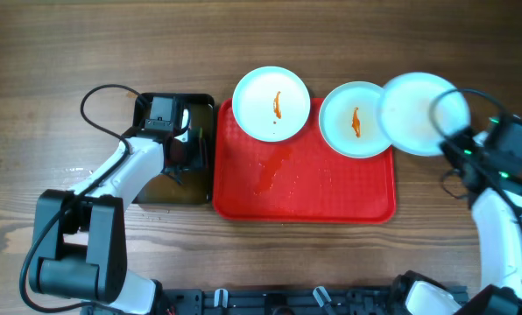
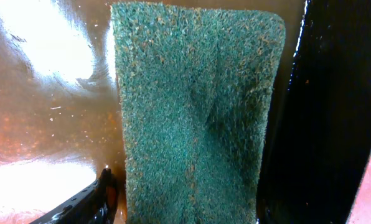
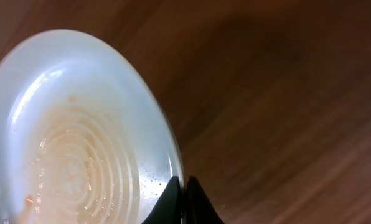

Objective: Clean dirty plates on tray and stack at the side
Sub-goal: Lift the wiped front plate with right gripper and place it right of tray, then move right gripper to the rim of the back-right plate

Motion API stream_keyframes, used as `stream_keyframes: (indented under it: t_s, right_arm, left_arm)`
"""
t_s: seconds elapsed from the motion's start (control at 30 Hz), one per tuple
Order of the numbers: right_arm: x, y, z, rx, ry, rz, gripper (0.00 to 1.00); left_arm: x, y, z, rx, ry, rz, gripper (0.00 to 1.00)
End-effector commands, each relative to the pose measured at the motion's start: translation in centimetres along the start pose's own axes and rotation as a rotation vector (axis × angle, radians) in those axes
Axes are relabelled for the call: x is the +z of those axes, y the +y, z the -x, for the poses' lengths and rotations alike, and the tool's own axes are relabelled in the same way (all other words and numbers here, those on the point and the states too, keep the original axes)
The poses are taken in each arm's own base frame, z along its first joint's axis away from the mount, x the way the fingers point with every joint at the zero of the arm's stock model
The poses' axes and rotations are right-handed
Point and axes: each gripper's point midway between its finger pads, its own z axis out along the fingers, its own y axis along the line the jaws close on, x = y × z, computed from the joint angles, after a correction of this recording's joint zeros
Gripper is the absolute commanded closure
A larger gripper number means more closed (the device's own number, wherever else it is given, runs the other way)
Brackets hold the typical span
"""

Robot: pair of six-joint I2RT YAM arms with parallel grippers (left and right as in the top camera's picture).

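Observation:
The robot's right gripper holds the third plate and should next carry it to the right in the overhead view and lower it beside the tray [image 1: 305,188], because bare table lies open there.
The red tray [image 1: 305,188] lies mid-table. Two plates rest on its far edge, one at the left [image 1: 271,103] and one at the right [image 1: 353,119], each with an orange-red smear. My right gripper [image 1: 458,144] is shut on the rim of the third plate [image 1: 414,112] and holds it over the table, just right of the tray. In the right wrist view its fingers [image 3: 185,186] pinch that plate [image 3: 79,137], which shows yellowish residue. My left gripper [image 1: 180,144] is down in the black bin [image 1: 204,103]. Its fingers [image 2: 185,202] sit around the green sponge [image 2: 195,112].
Brownish water [image 2: 48,118] fills the bin beside the sponge, and the bin's black wall [image 2: 335,112] is close on the right. An orange sauce smear [image 1: 274,171] marks the tray's base. Bare wooden table [image 1: 51,52] surrounds everything.

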Motion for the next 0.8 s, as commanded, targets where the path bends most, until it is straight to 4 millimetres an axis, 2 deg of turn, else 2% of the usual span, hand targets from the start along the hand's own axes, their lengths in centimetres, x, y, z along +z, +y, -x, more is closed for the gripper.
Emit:
stream_keyframes:
  t_s: [0.0,0.1,0.2,0.23,0.27,0.3,0.33,0.37,0.4,0.47,0.5,0.53,0.6,0.67,0.77]
  right_arm:
    - [0.4,-4.5,1.7,0.181,-0.007,-0.059,0.96]
    - [1.3,-8.1,1.2,0.247,0.021,-0.165,0.96]
    - [2.4,-9.0,0.6,0.254,0.05,-0.187,0.96]
    - [2.6,-9.0,0.6,0.254,0.052,-0.186,0.92]
    - [2.7,-8.6,0.7,0.248,0.052,-0.163,0.8]
    - [2.8,-7.8,1.0,0.245,0.051,-0.123,0.72]
    - [2.9,-6.5,1.1,0.238,0.061,-0.054,0.62]
    - [2.9,-3.2,1.3,0.154,0.081,0.118,0.51]
    - [2.6,-1.2,1.2,0.105,0.095,0.217,0.51]
    - [1.4,5.0,-0.7,-0.088,0.156,0.459,0.55]
    - [1.2,7.0,-2.0,-0.164,0.18,0.494,0.55]
    - [1.0,9.8,-4.5,-0.296,0.211,0.542,0.55]
    - [0.5,13.2,-7.7,-0.449,0.236,0.559,0.55]
    - [-0.4,16.2,-9.4,-0.57,0.221,0.534,0.55]
    - [-3.3,21.5,-10.5,-0.829,0.164,0.511,0.55]
  left_arm:
    - [-0.4,-0.2,0.4,0.003,-0.015,-0.016,0.32]
    - [-0.4,-0.2,0.4,0.003,-0.015,-0.016,0.32]
    - [-0.4,-0.2,0.4,0.003,-0.015,-0.016,0.33]
    - [-0.4,-0.2,0.4,0.003,-0.015,-0.016,0.33]
    - [-0.4,-0.2,0.4,0.003,-0.015,-0.016,0.33]
    - [-0.4,-0.2,0.4,0.003,-0.015,-0.016,0.33]
    - [-0.4,-0.2,0.4,0.003,-0.015,-0.016,0.32]
    - [-0.4,-0.2,0.4,0.003,-0.015,-0.016,0.32]
    - [-0.4,-0.2,0.4,0.003,-0.015,-0.016,0.31]
    - [-0.4,-0.2,0.4,0.003,-0.015,-0.016,0.31]
    - [-0.4,-0.2,0.4,0.003,-0.015,-0.016,0.31]
    - [-0.4,-0.2,0.4,0.003,-0.015,-0.016,0.31]
    - [-0.4,-0.2,0.4,0.003,-0.015,-0.016,0.31]
    - [-0.4,-0.2,0.4,0.003,-0.014,-0.015,0.31]
    - [-0.4,-0.2,0.4,0.003,-0.015,-0.016,0.31]
